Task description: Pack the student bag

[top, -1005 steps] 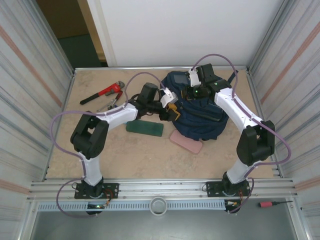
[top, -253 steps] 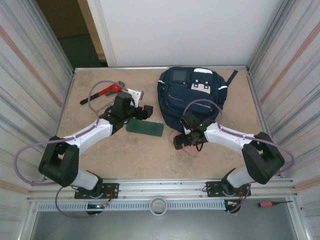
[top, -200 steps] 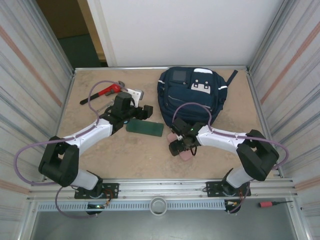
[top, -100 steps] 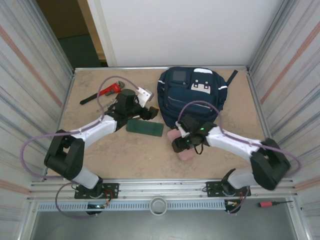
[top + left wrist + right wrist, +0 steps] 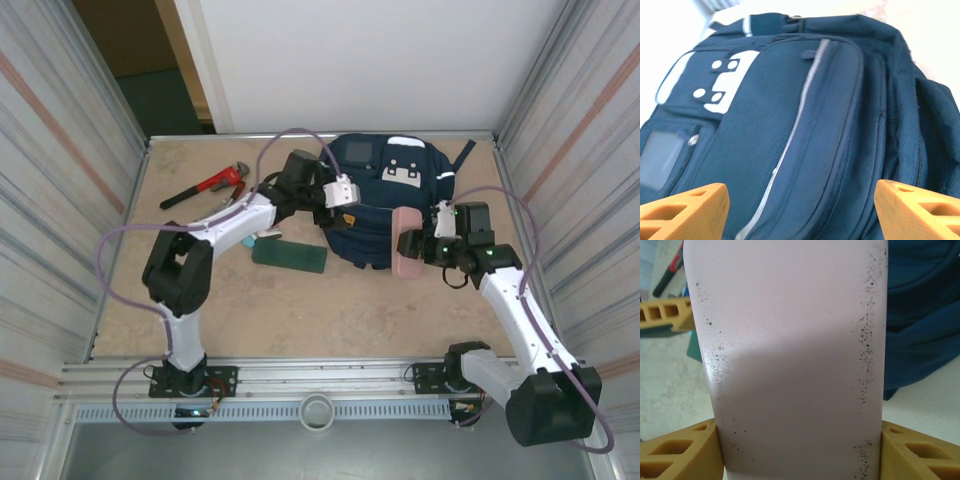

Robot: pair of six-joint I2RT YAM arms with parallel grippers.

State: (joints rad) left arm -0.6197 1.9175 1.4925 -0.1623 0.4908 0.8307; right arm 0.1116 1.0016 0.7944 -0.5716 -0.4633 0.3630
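My left gripper brings its wide-open fingers across and down astride the bag's upper rim (image 5: 376, 211) (image 5: 836, 150) next, since that raised fold is below it and toward the pink case.
The student bag (image 5: 385, 205), navy with white patches, lies flat at the back middle of the table. In the left wrist view its front pocket and reflective stripe (image 5: 790, 145) lie close below. My left gripper (image 5: 349, 202) hovers over the bag's left side, open, its orange fingertips (image 5: 682, 210) wide apart with nothing between them. My right gripper (image 5: 418, 244) is shut on a pink case (image 5: 404, 252), holding it above the bag's lower right edge. The pink case (image 5: 795, 355), speckled along its edges, sits between the orange fingers (image 5: 920, 452).
A dark green case (image 5: 289, 256) lies on the table left of the bag. A red pipe wrench (image 5: 205, 186) rests at the back left. Metal walls close in on both sides, and a rail runs along the near edge.
My right gripper has lifted the pink case off the table and carried it right, up to the bag's lower edge. My left gripper has swung right onto the bag's left side.
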